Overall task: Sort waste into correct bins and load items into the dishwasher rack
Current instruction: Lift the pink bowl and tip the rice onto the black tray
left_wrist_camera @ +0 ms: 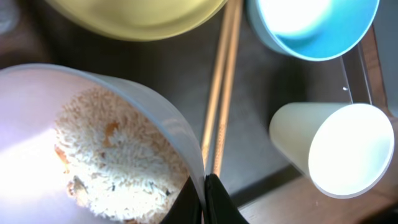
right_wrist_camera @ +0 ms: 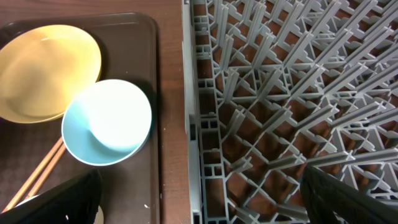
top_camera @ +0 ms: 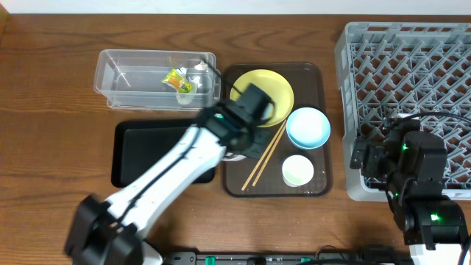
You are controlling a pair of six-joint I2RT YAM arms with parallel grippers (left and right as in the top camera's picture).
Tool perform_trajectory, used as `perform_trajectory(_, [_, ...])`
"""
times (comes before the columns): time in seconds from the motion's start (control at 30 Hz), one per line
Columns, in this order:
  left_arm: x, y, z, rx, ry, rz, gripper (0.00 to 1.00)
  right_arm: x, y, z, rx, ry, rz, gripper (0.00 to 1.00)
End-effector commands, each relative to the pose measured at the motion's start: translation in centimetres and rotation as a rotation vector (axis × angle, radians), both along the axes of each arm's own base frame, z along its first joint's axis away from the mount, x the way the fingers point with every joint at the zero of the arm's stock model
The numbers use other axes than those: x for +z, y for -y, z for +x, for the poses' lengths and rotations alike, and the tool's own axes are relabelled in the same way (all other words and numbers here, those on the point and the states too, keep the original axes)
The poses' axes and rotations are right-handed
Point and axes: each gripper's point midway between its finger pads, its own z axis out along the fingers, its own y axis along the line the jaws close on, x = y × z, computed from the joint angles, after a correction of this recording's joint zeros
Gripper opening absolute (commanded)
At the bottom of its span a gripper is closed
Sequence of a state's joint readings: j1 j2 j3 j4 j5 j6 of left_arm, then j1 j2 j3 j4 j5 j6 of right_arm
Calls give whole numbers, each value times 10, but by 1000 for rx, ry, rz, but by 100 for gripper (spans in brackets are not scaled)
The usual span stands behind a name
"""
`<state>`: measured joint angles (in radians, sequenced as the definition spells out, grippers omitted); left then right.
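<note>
The left gripper will next tip over the black tray (top_camera: pixel 147 151) first, as the white/pinkish bowl still holds rice. It will then swing outward over the yellow plate (top_camera: pixel 271 90) and release the bowl's rim.
My left gripper (left_wrist_camera: pixel 205 200) is shut on the rim of the white/pinkish bowl (left_wrist_camera: pixel 37 106), which holds the rice clump (left_wrist_camera: pixel 118 155). In the overhead view the left gripper (top_camera: pixel 239 138) is over the brown tray's left side and hides most of the bowl. The yellow plate (top_camera: pixel 271 90), light blue bowl (top_camera: pixel 307 126), pale cup (top_camera: pixel 298 170) and chopsticks (top_camera: pixel 265 156) lie on the brown tray. The wrapper (top_camera: pixel 176 79) and white paper scrap (top_camera: pixel 199 73) lie in the clear tub (top_camera: pixel 125 77). The black tray (top_camera: pixel 147 151) is below it. My right gripper (right_wrist_camera: pixel 199 205) is open and empty over the grey rack's (right_wrist_camera: pixel 280 93) left edge.
The brown serving tray (top_camera: pixel 324 184) sits between the bins and the grey rack (top_camera: pixel 412 66). The right arm (top_camera: pixel 412 169) covers the rack's lower left part. My left arm crosses over the black tray. Bare wooden table lies at the far left.
</note>
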<state>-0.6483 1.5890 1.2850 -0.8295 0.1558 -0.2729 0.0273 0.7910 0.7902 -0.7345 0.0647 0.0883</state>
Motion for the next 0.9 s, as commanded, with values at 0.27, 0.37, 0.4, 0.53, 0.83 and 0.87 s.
perform_trajectory(0.27, [22, -47, -7, -80, -221, -394, 6, 9, -1, 2, -7, 22, 5, 99])
perform_trajectory(0.37, [25, -63, -3, -53, -252, -519, 6, 9, -1, 2, -7, 22, 5, 99])
perform_trajectory(0.4, [27, -67, -2, -50, -252, -569, 6, 9, -1, 2, -7, 22, 5, 99])
perform_trajectory(0.53, [32, -85, 3, 11, -261, -765, 6, 8, 0, 1, -7, 22, 5, 99])
perform_trajectory(0.83, [15, -117, 13, 242, -390, -1037, 6, 8, 0, 1, -7, 19, 5, 99])
perform_trajectory(0.87, [15, -120, 16, 268, -409, -1078, 6, 8, 0, 1, -7, 19, 5, 99])
